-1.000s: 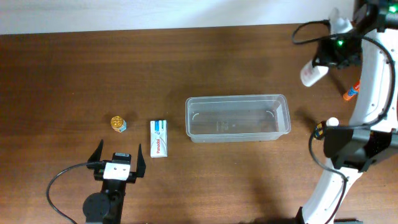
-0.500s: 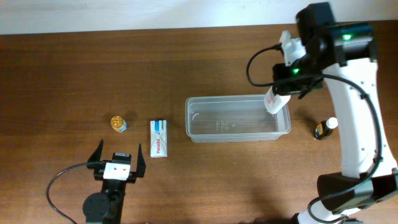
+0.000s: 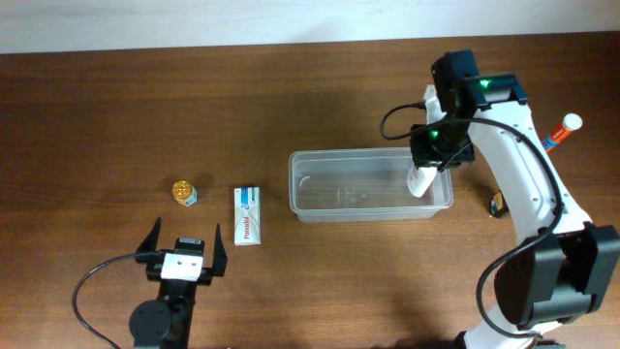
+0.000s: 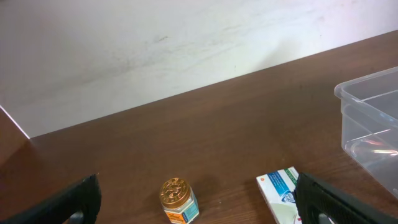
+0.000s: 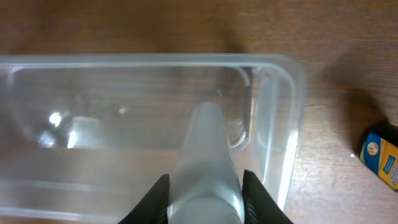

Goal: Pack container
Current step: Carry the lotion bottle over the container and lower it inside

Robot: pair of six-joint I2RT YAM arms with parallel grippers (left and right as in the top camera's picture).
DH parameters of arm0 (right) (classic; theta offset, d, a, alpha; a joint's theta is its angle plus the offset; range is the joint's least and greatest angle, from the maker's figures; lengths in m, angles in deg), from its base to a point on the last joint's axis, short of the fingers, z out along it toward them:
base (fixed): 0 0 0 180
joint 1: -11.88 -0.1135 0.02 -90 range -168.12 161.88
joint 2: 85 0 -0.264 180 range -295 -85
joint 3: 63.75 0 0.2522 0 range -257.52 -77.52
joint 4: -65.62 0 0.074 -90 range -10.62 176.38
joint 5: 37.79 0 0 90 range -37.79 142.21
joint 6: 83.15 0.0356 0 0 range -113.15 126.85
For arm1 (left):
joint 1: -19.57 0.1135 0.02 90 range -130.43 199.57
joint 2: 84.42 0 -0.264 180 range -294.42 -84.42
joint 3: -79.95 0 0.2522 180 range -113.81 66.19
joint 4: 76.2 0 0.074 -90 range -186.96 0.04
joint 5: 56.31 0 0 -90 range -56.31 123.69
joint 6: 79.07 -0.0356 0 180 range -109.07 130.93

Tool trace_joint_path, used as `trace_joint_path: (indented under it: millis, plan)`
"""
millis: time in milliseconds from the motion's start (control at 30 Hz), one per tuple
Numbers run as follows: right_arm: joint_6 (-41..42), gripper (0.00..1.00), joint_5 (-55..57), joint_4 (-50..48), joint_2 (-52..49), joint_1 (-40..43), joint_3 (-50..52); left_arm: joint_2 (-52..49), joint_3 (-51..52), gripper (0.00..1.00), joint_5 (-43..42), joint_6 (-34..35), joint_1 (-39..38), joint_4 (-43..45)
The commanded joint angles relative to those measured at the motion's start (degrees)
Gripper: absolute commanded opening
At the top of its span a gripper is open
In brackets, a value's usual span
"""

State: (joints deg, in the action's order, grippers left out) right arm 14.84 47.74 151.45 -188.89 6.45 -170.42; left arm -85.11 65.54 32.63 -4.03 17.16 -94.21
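The white bottle is pointing down between the container's sides, so my right gripper will next lower it into the container's end by the small dark bottle (image 3: 421, 187) (image 5: 215, 143).
The clear plastic container (image 3: 368, 184) sits mid-table; it also shows in the right wrist view (image 5: 124, 81) and at the right edge of the left wrist view (image 4: 373, 118). My right gripper (image 3: 431, 160) is shut on a white bottle (image 3: 419, 180), (image 5: 206, 162), holding it nose-down inside the container's right end. My left gripper (image 3: 182, 254) is open and empty near the front left edge, behind a white medicine box (image 3: 249, 214), (image 4: 283, 190) and a small gold-capped jar (image 3: 184, 193), (image 4: 178, 199).
A small dark bottle with a blue-yellow label (image 3: 497, 203), (image 5: 380, 158) lies right of the container. A red-and-white tube (image 3: 560, 132) lies at the far right. A white wall (image 4: 155, 43) backs the table.
My right arm swung from the far right corner over to the container and lowered the white bottle into its right end. The left arm has not moved.
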Motion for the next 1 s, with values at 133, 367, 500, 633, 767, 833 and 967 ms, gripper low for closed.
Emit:
trace_joint_path:
  millis: [133, 367, 500, 633, 767, 833, 967]
  plan:
    - [1.9, 0.22, 2.6, -5.7, 0.4, 1.5, 4.7, 0.3, 0.2, 0.99, 0.0, 0.8, 0.4, -0.3]
    - [1.3, 0.23, 2.6, -10.8, 0.4, 1.6, 9.2, 0.3, 0.2, 0.99, 0.0, 0.8, 0.4, -0.3]
    - [1.3, 0.23, 2.6, -13.1, 0.4, 2.0, 10.8, 0.3, 0.2, 0.99, 0.0, 0.8, 0.4, -0.3]
    - [1.3, 0.24, 2.6, -15.6, 0.4, 3.0, 12.3, 0.3, 0.2, 0.99, 0.0, 0.8, 0.4, -0.3]
    - [0.5, 0.23, 2.1, -17.3, 0.3, 3.4, 13.5, 0.3, 0.2, 0.99, 0.0, 0.8, 0.4, -0.3]
    - [0.0, 0.24, 2.1, -17.6, 0.3, 3.4, 13.6, 0.3, 0.2, 0.99, 0.0, 0.8, 0.4, -0.3]
    - [-0.7, 0.29, 1.9, -18.2, 0.3, 3.4, 13.6, 0.3, 0.2, 0.99, 0.0, 0.8, 0.4, -0.3]
